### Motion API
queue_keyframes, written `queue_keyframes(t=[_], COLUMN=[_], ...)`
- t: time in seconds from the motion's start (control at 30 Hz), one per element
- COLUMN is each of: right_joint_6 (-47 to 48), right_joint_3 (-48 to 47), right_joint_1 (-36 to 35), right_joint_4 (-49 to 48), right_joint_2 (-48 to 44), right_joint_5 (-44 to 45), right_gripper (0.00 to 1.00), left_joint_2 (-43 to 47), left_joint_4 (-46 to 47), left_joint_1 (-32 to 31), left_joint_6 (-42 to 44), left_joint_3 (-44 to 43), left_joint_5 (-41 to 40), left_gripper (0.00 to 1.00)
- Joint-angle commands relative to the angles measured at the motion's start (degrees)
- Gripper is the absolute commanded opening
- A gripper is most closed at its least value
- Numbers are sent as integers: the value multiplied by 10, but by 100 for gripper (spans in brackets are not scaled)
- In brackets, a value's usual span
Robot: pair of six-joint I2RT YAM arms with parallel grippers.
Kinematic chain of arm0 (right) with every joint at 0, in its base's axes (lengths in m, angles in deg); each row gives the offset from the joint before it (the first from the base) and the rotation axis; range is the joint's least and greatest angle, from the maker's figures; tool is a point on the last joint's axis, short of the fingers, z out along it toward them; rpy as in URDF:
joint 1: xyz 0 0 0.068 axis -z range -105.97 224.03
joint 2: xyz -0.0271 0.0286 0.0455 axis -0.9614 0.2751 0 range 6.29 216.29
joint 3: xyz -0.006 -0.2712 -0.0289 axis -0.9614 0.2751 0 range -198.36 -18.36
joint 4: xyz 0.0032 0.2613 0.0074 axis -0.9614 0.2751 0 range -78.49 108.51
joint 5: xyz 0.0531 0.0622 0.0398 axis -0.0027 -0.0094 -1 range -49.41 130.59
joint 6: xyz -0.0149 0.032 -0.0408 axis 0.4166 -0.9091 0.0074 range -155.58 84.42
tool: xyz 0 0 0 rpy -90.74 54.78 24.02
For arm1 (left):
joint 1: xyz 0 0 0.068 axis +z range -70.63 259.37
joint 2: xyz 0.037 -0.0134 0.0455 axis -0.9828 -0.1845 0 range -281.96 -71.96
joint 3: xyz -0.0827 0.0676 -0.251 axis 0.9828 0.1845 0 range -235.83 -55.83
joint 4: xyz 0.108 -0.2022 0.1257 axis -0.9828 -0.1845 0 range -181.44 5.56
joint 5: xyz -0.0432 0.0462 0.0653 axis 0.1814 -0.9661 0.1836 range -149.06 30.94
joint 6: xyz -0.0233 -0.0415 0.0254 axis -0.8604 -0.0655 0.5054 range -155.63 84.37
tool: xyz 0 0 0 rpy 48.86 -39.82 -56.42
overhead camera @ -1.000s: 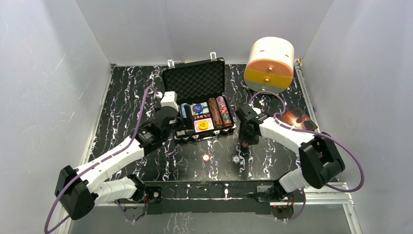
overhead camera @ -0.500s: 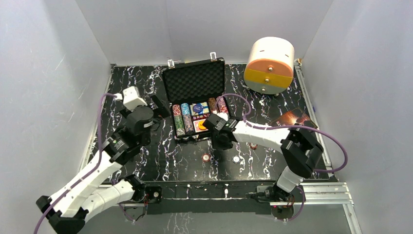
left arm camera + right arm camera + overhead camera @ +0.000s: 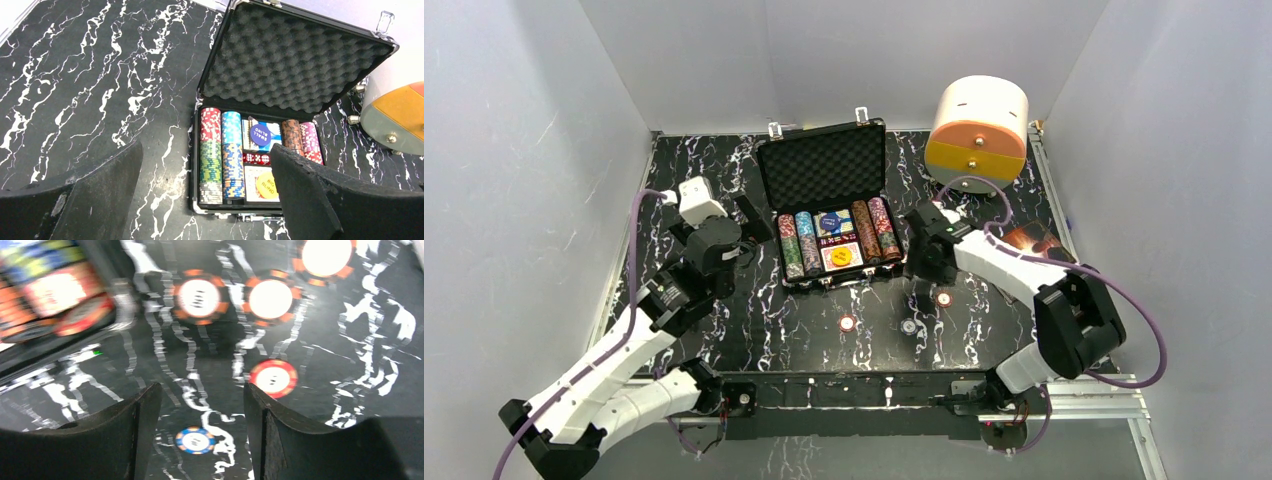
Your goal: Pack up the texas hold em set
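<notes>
My right gripper will next move toward the right in the wrist view and down around the red chip by the orange-black ones, because the red chip is beside one finger.
The black briefcase (image 3: 824, 175) (image 3: 295, 65) lies open at mid-table, foam lid up. Inside are rows of striped poker chips (image 3: 211, 150), red dice (image 3: 256, 158), a card deck with a yellow disc (image 3: 266, 185) on it and a blue disc (image 3: 260, 135). Loose chips lie on the table in front: a red one (image 3: 848, 323), a blue one (image 3: 909, 326) (image 3: 196, 440), another red one (image 3: 943, 298) (image 3: 273, 377) and orange-black ones (image 3: 199, 297). My left gripper (image 3: 749, 232) (image 3: 205, 150) is open and empty, left of the case. My right gripper (image 3: 921, 262) (image 3: 201, 387) is open and empty, above the loose chips right of the case.
A white-and-orange cylindrical drawer box (image 3: 979, 130) stands at the back right. A brown book (image 3: 1034, 243) lies by the right arm. White walls enclose the black marbled table (image 3: 694, 170) on three sides.
My right gripper swung left to the case front, then back to the right, and its jaws opened wider. My left arm pulled back from the case to the left and now moves slowly.
</notes>
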Motion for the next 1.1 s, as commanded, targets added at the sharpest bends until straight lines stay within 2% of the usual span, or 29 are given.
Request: queue_keyframes(t=[0.0,0.13,0.33,0.7,0.8,0.97,1.07], right_joint_6=[18,26,30,14,12,11,13], right_joint_3=[51,67,82,125,138,151,146], right_joint_1=[54,77,92,105,109,112,113], right_joint_4=[-3,-5,-18,-36,-51,-64,-58], right_joint_2=[-26,-16,2,-9,-4,-10,-20], right_joint_5=[-10,-3,-11,-15,-27,-26,-21], right_gripper=[71,77,72,75,70,49,48], left_joint_2=[-5,-17,-23,-27,-29,-28,-27], left_joint_4=[-2,-2,-3,0,0,0,0], left_joint_1=[2,2,2,2,2,2,2], left_joint_6=[-8,-10,-16,-19,-18,-16,-17], left_joint_3=[7,5,12,20,19,21,24], left_joint_5=[5,16,26,25,25,25,24], left_gripper=[98,98,98,98,98,98,98])
